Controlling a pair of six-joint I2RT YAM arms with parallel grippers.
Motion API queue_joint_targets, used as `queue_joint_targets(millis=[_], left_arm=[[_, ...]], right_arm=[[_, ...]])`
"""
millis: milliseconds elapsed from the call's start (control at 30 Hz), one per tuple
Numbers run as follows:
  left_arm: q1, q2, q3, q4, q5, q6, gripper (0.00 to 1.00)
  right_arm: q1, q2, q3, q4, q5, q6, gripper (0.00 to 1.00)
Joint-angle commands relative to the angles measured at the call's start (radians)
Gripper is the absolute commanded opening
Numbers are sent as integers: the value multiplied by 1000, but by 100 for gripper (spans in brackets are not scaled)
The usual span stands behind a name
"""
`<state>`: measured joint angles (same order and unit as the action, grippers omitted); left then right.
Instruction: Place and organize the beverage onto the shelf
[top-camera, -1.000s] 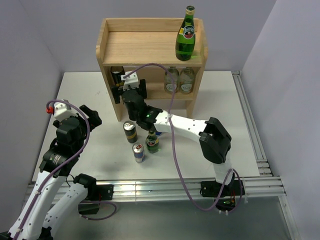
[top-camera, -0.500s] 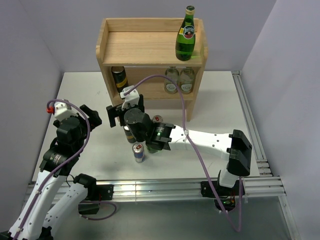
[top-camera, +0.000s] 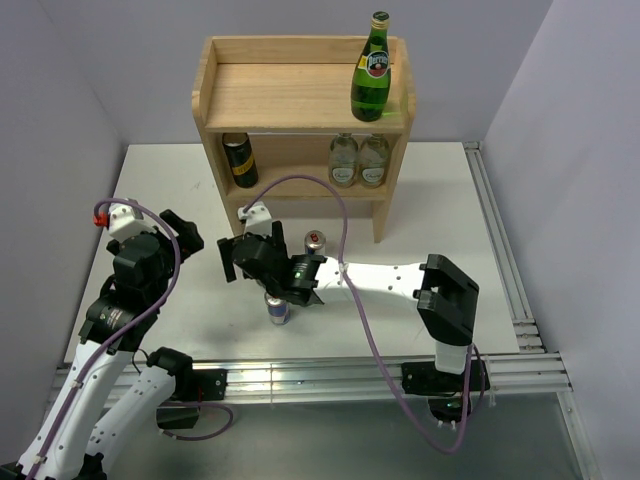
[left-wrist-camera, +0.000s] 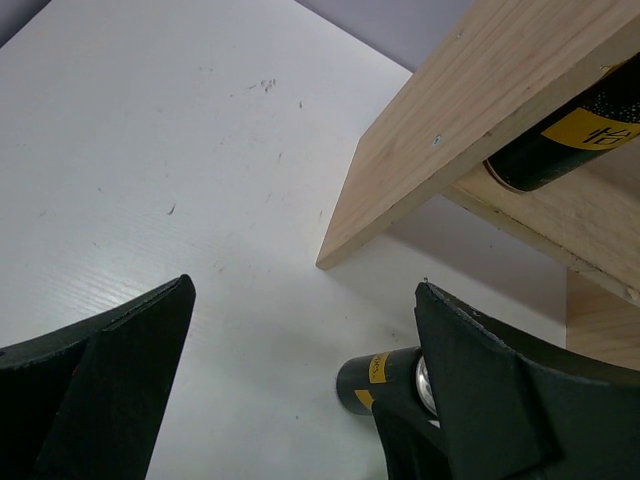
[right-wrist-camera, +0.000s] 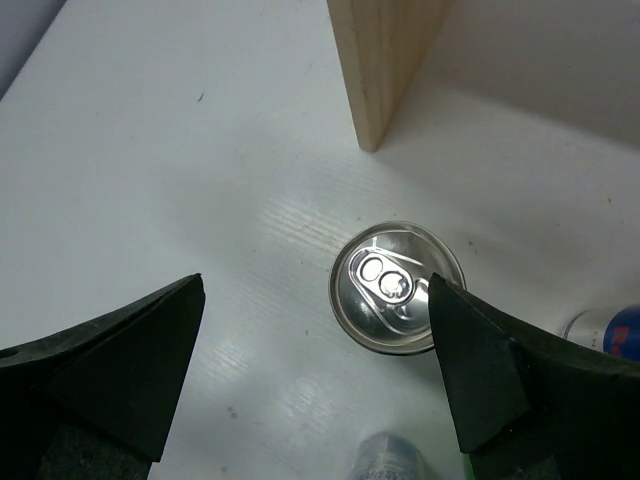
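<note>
I should move my right gripper to the right in its wrist view next and lower it around the dark can. The can stands below, off-centre toward that side.
The wooden shelf (top-camera: 300, 92) stands at the back. A green bottle (top-camera: 372, 70) stands on its top right. A black-and-gold can (top-camera: 238, 158) stands on the lower tier's left, also seen in the left wrist view (left-wrist-camera: 570, 140). My right gripper (top-camera: 243, 258) is open over the table and holds nothing. Below it stands a second black-and-gold can (right-wrist-camera: 398, 287), close to the right finger, also seen in the left wrist view (left-wrist-camera: 385, 380). Blue-and-silver cans stand at the gripper's right (top-camera: 315, 243) and near side (top-camera: 278, 308). My left gripper (top-camera: 190, 238) is open and empty.
Two pale glass bottles (top-camera: 358, 160) stand on the lower tier's right. The shelf's left side panel (right-wrist-camera: 385, 70) is just beyond the right gripper. A metal rail (top-camera: 350, 375) runs along the near edge. Purple walls close in on both sides.
My right gripper has pulled back out of the shelf's lower tier, leaving the black-and-gold can there, and now hangs open over the can on the table. The left arm has not moved.
</note>
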<state>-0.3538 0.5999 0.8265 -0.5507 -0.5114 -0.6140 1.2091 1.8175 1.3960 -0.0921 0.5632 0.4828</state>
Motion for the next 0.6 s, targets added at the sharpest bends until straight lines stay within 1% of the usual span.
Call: queue_joint_targets(millis=[0,100,300,567], left_arm=[[6,1,11,8,17,8,99],[6,0,10,11,19,8,99],[7,5,11,12,22,10,99],[15,5,10,14,30,11,99]], right_arm=[[-2,-6,-14,-54,16,102,100],[0,-14,-32,-72,24,128,100],[13,-61,-49,-83,79,117,100],[44,-99,-20,-127,139,103,100]])
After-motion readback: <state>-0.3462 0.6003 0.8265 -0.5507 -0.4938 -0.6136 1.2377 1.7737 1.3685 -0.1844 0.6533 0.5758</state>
